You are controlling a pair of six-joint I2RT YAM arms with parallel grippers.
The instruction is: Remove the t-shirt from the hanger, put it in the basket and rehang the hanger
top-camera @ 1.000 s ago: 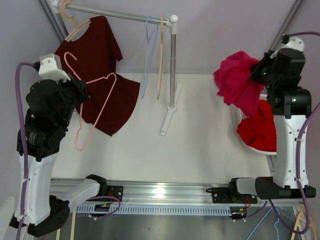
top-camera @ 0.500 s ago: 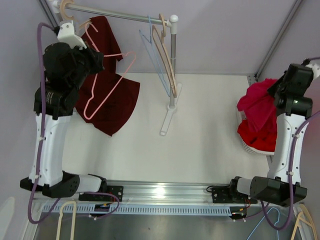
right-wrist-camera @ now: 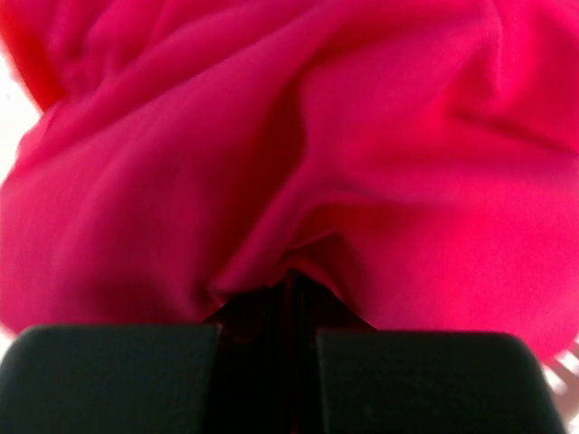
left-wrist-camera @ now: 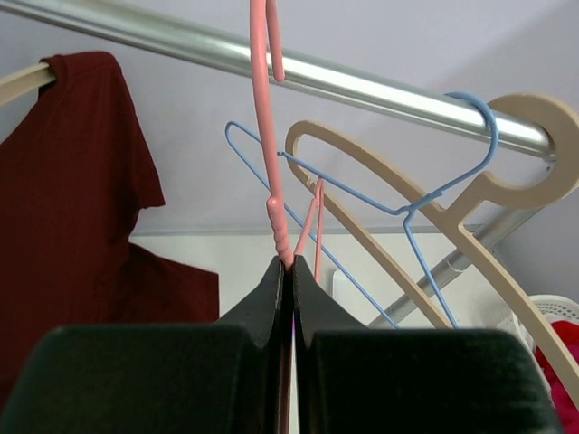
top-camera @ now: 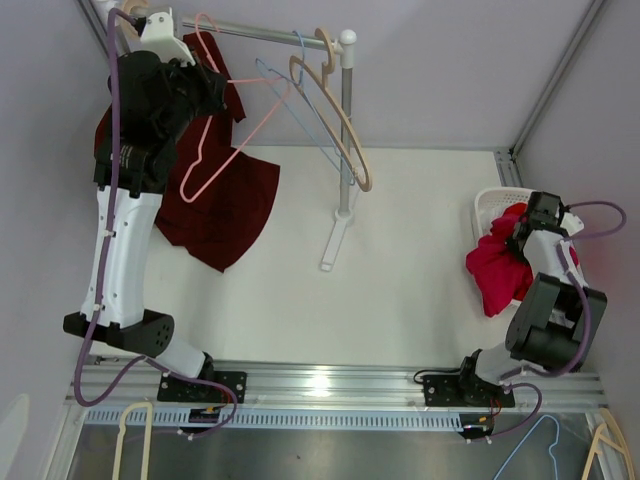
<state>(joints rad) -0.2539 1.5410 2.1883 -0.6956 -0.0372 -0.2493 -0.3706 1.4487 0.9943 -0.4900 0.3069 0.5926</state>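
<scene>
My right gripper should stay low over the white basket (top-camera: 490, 205) next and let go of the bright pink t-shirt (top-camera: 495, 270) there, because its bunched cloth is already in the basket.
My left gripper (top-camera: 205, 85) is raised by the rail (top-camera: 270, 33) and shut on the bare pink hanger (top-camera: 225, 125). In the left wrist view the gripper (left-wrist-camera: 291, 267) pinches the pink hanger's neck (left-wrist-camera: 270, 181), and its hook reaches over the rail (left-wrist-camera: 344, 83). My right gripper (top-camera: 515, 245) is low at the white basket (top-camera: 490, 205), shut on the bright pink t-shirt (top-camera: 495, 270), which drapes over the basket's near edge. The right wrist view is filled with the pink t-shirt (right-wrist-camera: 298, 136), bunched at the gripper (right-wrist-camera: 291, 285).
A dark red t-shirt (top-camera: 225, 195) hangs on a beige hanger at the rail's left end. A blue wire hanger (top-camera: 300, 110) and a beige hanger (top-camera: 335, 120) hang near the stand's post (top-camera: 346, 130). Spare hangers lie below the table's front rail.
My left arm lifted the pink hanger up to the rail. My right arm lowered the pink t-shirt from mid-air down onto the basket. The blue and beige hangers have swung.
</scene>
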